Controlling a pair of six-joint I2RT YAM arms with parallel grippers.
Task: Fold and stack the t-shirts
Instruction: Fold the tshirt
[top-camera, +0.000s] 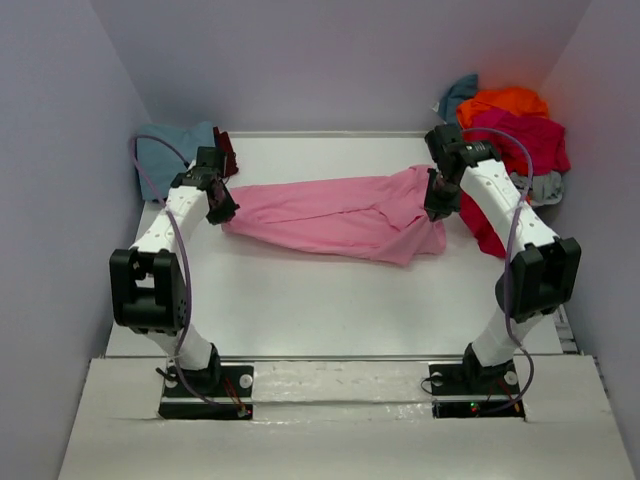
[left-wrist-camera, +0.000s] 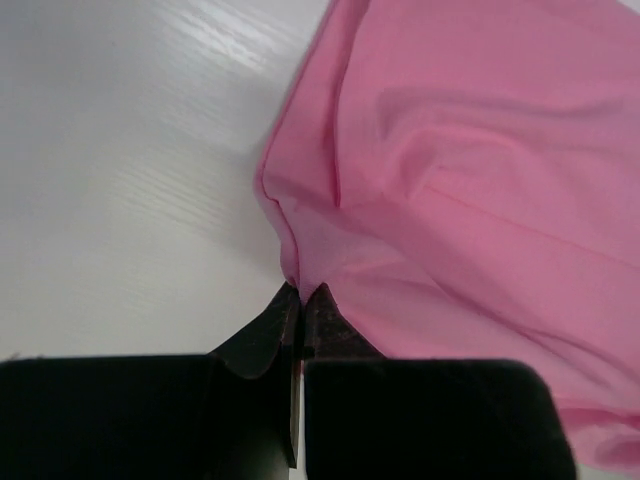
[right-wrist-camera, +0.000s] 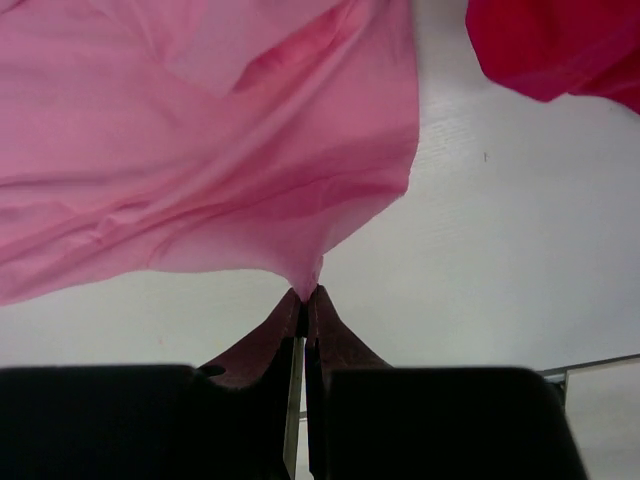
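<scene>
I next need to move the pinched end in my left gripper outward and down, and let it go on the t-shirt's far part (left-wrist-camera: 385, 80), which is outward of and below the gripper.
The light pink t-shirt (top-camera: 340, 215) lies partly on the white table, its near edge lifted by my two grippers. My left gripper (top-camera: 222, 210) is shut on its left end; the left wrist view shows the pink cloth (left-wrist-camera: 470, 180) pinched at the fingertips (left-wrist-camera: 302, 292). My right gripper (top-camera: 437, 208) is shut on its right end; the right wrist view shows the pink cloth (right-wrist-camera: 200, 150) pulled to a point between the fingertips (right-wrist-camera: 307, 294). A dusty teal-blue t-shirt (top-camera: 170, 150) lies at the back left. Orange (top-camera: 505, 100), crimson-magenta (top-camera: 530, 135) and grey (top-camera: 540, 185) t-shirts are piled at the back right.
A dark red cloth (top-camera: 228, 150) lies by the teal-blue t-shirt. Part of the crimson-magenta t-shirt (right-wrist-camera: 560, 45) shows in the right wrist view's upper right. White walls close in the table (top-camera: 330, 310) on the left, right and back. A metal rail (top-camera: 340, 357) runs along the near edge.
</scene>
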